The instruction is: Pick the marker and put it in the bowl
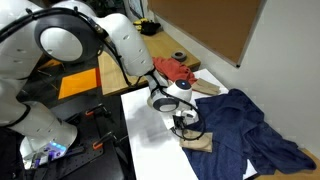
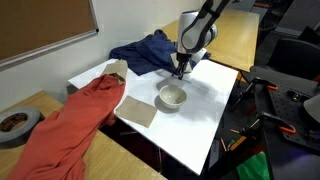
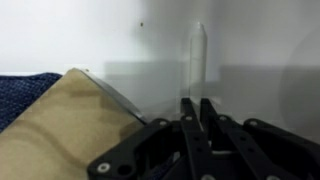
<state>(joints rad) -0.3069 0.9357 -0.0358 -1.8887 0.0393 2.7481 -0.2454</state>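
My gripper will lift from the table, move over the open cream-white bowl (image 2: pixel 172 96) and go down to release, as the marker is already between my fingers.
My gripper (image 2: pixel 181 70) hangs low over the white table, just beyond the cream-white bowl (image 2: pixel 172 96), which is empty. In the wrist view the jaws (image 3: pixel 195 108) are drawn together with only a narrow gap. A thin pale-grey stick with a pointed end, the marker (image 3: pixel 197 58), stands out from between the fingertips. In the second exterior view the marker shows as a small, thin pale stick under the gripper (image 1: pixel 184 120).
A tan piece of folded paper (image 3: pixel 60 130) lies right beside the jaws and also shows in an exterior view (image 1: pixel 205 143). A blue cloth (image 2: pixel 150 50) lies behind, a red cloth (image 2: pixel 75 115) to the side, and a dark tape ring (image 2: pixel 14 123) on the wooden desk.
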